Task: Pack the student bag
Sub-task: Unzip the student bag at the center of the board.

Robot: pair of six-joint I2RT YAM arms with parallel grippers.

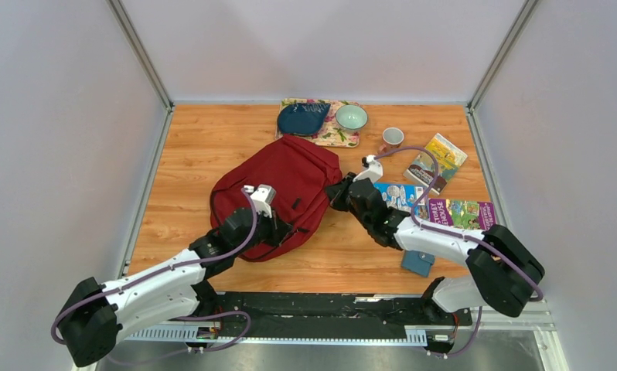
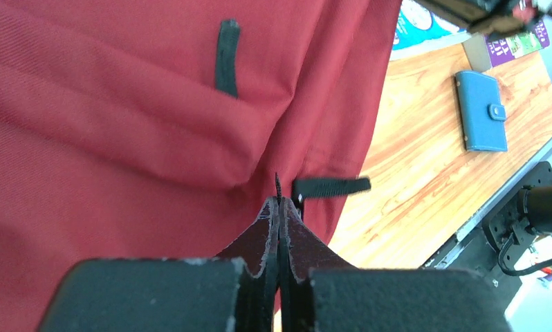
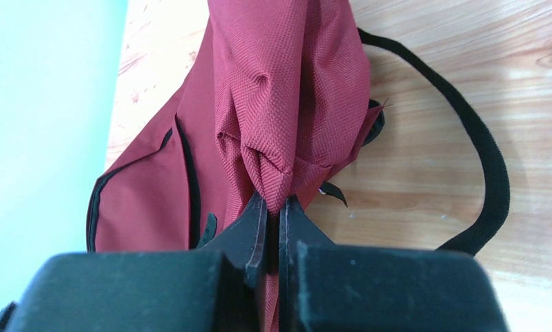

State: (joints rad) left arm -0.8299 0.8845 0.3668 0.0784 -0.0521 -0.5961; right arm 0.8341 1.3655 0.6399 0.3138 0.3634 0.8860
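Note:
Next, my right gripper draws the bag's pinched fold outward toward the tray, then opens, as my left gripper holds the zipper cord at the bag's near edge.
The student bag, a large dark red backpack, lies in the middle of the table. My left gripper is at its near edge. In the left wrist view that gripper is shut on a thin black zipper cord, with a black pull tab sticking out just to the right. My right gripper is at the bag's right side. The right wrist view shows this gripper shut on a bunched fold of the bag's red fabric. A black strap loops over the wood beside it.
A blue wallet lies near the front right, under the right arm. Books and a further booklet lie at the right. At the back, a patterned tray holds a dark blue item and a green bowl; a cup stands beside it.

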